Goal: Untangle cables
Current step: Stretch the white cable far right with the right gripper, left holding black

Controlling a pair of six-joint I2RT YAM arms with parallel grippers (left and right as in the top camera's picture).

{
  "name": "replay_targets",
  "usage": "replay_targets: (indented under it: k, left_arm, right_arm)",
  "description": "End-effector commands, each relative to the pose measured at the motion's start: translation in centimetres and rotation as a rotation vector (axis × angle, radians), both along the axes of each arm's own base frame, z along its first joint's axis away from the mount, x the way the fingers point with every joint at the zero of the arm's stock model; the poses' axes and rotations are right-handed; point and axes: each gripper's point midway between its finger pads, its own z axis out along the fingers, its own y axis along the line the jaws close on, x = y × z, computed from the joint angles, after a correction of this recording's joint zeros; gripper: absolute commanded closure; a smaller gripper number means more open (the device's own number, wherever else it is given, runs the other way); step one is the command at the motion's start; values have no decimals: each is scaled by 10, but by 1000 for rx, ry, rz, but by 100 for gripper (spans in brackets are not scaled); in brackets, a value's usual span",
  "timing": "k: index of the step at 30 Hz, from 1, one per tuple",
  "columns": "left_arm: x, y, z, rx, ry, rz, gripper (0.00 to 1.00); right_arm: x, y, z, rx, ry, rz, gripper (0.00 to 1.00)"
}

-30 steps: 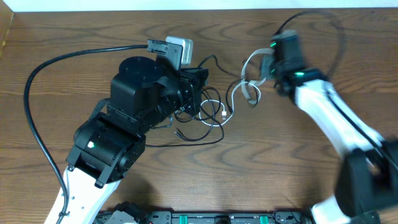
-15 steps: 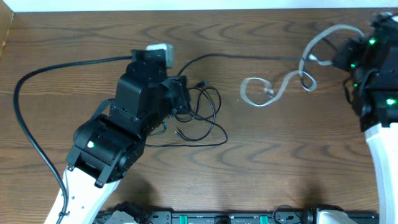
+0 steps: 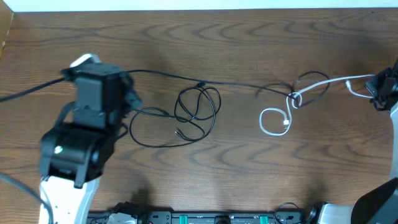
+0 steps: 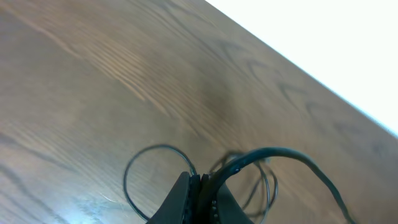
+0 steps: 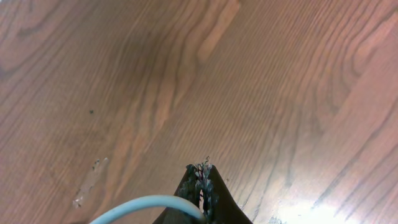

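I will next move my right gripper gently toward the small tangle (image 3: 293, 96), which is to its left in the overhead view. This will loosen the stretched white cable before I let go of it.
A long thin black cable (image 3: 236, 85) stretches across the table from my left gripper (image 3: 129, 98) toward the right. Part of the black cabling lies in loose loops (image 3: 198, 107) mid-table. The white cable (image 3: 323, 83) runs from my right gripper (image 3: 375, 84) to a small coil (image 3: 272, 121). It crosses the black cable at a small tangle (image 3: 293, 96). In the left wrist view my left gripper (image 4: 200, 182) is shut on the black cable (image 4: 280, 152). In the right wrist view my right gripper (image 5: 202, 177) is shut on the white cable (image 5: 149, 204).
The wooden table (image 3: 205, 174) ends at a white strip along the far side (image 3: 186, 5). A thick black arm cable (image 3: 25, 93) trails off at the left. The arms' base rail (image 3: 205, 218) lies along the near edge.
My left arm has swung left, pulling the black cable out straight. My right arm has gone to the far right edge with the white cable, dragging it away from the black loops.
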Motion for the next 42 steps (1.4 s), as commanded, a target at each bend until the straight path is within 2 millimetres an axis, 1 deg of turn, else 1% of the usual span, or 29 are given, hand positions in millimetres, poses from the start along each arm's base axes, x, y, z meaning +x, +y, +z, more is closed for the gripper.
replay_targets:
  k: [1,3,5,8,10,12,16,20,22,23,24,27,28,30,32,33,34,35,36,37,38,40,41,42]
  left_arm:
    - [-9,14,14,-50,-51,61,93]
    - [-11,18,16,-54,-60,75,92]
    - [-13,23,18,-55,-68,94,93]
    - [-17,36,21,-55,-82,139,93]
    - [-19,42,22,-57,-86,162,92]
    - [-19,41,22,-73,-86,153,92]
    - [-18,35,20,-96,-78,127,92]
    - [-18,36,20,-93,-79,130,92]
    - [-19,37,21,-84,-82,134,93]
    - [-21,40,22,-74,-83,145,93]
    - [-22,44,22,-65,-84,160,92]
    - [-27,54,21,-45,-77,202,93]
    - [-28,57,20,-46,-71,213,92]
    - [-29,56,19,-56,-64,210,93]
    - [-28,52,18,-75,-61,188,92]
    - [-27,49,17,-86,-60,177,93]
    - [-26,45,17,-103,-58,158,93]
    - [-26,43,16,-111,-57,148,92]
    - [-25,40,16,-113,-53,128,92]
    - [-25,38,16,-111,-50,110,92]
    - [-25,36,16,-115,-49,98,93]
    - [-24,28,15,-134,-45,58,93]
    - [-23,24,15,-143,-44,29,92]
    - [-22,19,15,-150,-42,-2,93]
  right_arm:
    - [4,5,0,47,-35,-12,99]
    - [9,11,-1,79,-53,12,99]
    - [8,11,-1,79,-49,10,98]
    - [-3,3,-3,45,-11,-51,99]
    - [-5,3,-4,51,-10,-63,98]
    - [1,12,-5,97,-31,-33,99]
    - [12,35,-6,216,-74,44,99]
    - [14,51,-8,245,-61,101,99]
    - [12,48,-9,204,-39,121,99]
    - [7,42,-10,170,-12,94,99]
    - [-1,34,-12,138,15,43,98]
    - [-30,8,-13,52,75,-189,99]
    - [-35,5,-13,43,82,-227,98]
    - [-32,10,-15,71,71,-218,99]
    - [-22,23,-18,139,47,-152,99]
    - [-16,30,-19,170,36,-114,97]
    - [-9,40,-21,209,21,-58,87]
    - [-6,45,-21,228,14,-29,80]
    - [-4,52,-21,250,10,2,70]
    - [-1,58,-21,266,8,32,63]
    - [1,64,-21,279,7,65,52]
    - [6,82,-21,317,3,152,18]
    - [9,92,-20,338,0,205,8]
    - [12,102,-19,358,-5,261,1]
